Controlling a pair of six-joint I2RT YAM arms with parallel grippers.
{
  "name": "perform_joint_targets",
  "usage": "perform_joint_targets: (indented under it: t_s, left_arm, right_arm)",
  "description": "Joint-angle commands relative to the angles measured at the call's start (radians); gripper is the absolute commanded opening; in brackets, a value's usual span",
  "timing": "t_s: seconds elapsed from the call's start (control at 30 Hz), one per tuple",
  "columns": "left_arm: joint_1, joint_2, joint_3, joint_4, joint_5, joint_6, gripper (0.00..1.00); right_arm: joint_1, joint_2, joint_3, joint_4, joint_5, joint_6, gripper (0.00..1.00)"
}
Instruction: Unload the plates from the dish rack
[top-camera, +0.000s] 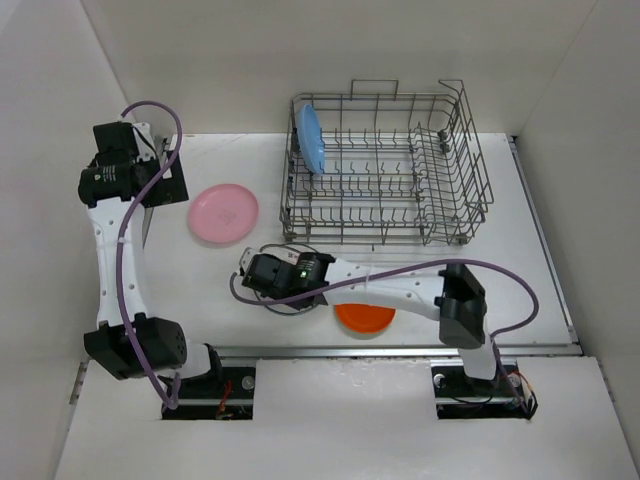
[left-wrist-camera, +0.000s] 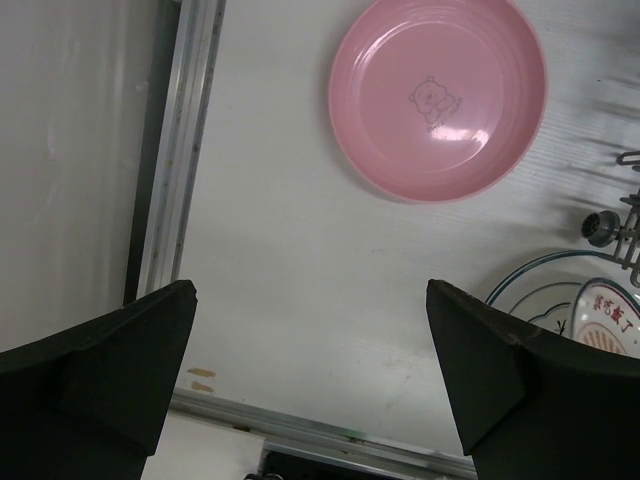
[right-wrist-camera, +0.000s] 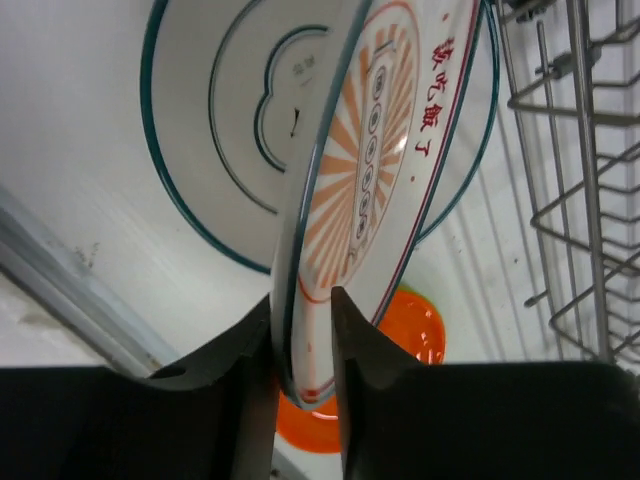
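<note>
I will move my left gripper past the pink plate (top-camera: 223, 213) and down onto the blue plate's upper rim (top-camera: 310, 133), which stands upright to its right in the top view.
The grey wire dish rack (top-camera: 385, 165) stands at the back of the table with a blue plate (top-camera: 312, 140) upright in its left end. A pink plate (top-camera: 223, 213) lies flat left of the rack and also shows in the left wrist view (left-wrist-camera: 438, 98). My right gripper (right-wrist-camera: 302, 295) is shut on the rim of a white plate with orange pattern (right-wrist-camera: 375, 150), held on edge over another white plate with a dark rim (right-wrist-camera: 215, 130) lying flat. A small orange plate (top-camera: 364, 319) lies by the front edge. My left gripper (left-wrist-camera: 310, 290) is open and empty, left of the pink plate.
The rack's wire side (right-wrist-camera: 560, 200) is close on the right of the held plate. The metal rail (top-camera: 400, 350) runs along the table's front edge. White walls enclose the table on the left, back and right.
</note>
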Motion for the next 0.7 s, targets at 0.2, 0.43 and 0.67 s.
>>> perform_joint_targets:
  t_s: [0.2, 0.43, 0.67]
  left_arm:
    - [0.004, -0.037, 0.003, 0.013, 0.026, -0.007, 0.99]
    - [0.004, 0.029, 0.115, -0.041, 0.147, -0.007, 0.99]
    - [-0.134, 0.173, 0.331, -0.126, 0.246, -0.007, 0.99]
  right_arm:
    - [0.020, -0.010, 0.084, 0.012, -0.007, 0.043, 0.81]
    - [-0.001, -0.133, 0.084, 0.034, -0.103, 0.075, 0.89]
    - [-0.159, -0.361, -0.040, 0.120, -0.103, 0.210, 0.96]
